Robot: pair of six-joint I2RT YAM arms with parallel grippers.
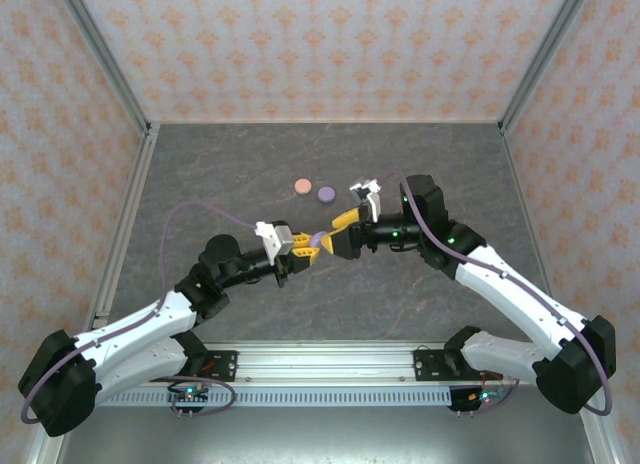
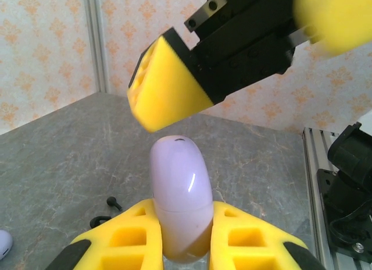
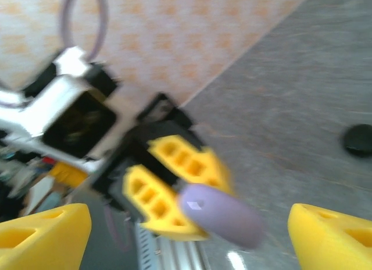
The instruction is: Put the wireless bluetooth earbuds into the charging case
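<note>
Bare tabletop before the lilac round puck (image 1: 325, 223) is below my left gripper and outward of it, so I need to tip my left gripper downward, lower it outward and let go of the case.
My left gripper (image 2: 182, 219) is shut on a closed lilac charging case (image 2: 177, 177), held edge-on between its yellow fingers above the table. In the top view the case (image 1: 316, 241) sits mid-table between the two grippers. My right gripper (image 1: 335, 234) faces it from the right, open, with one yellow finger (image 2: 168, 86) hanging just above the case. In the right wrist view the blurred case (image 3: 224, 217) lies between the wide-apart fingers of the right gripper (image 3: 189, 238) and touches neither. Two tiny black earbuds (image 2: 114, 202) lie on the table below the right gripper.
A pink round puck (image 1: 298, 187) and a lilac round puck (image 1: 326, 194) lie behind the grippers. A black disc (image 3: 357, 139) rests on the grey table to the right. A pale rounded object (image 2: 3, 244) lies at the left edge. Patterned walls enclose the table (image 1: 420, 304).
</note>
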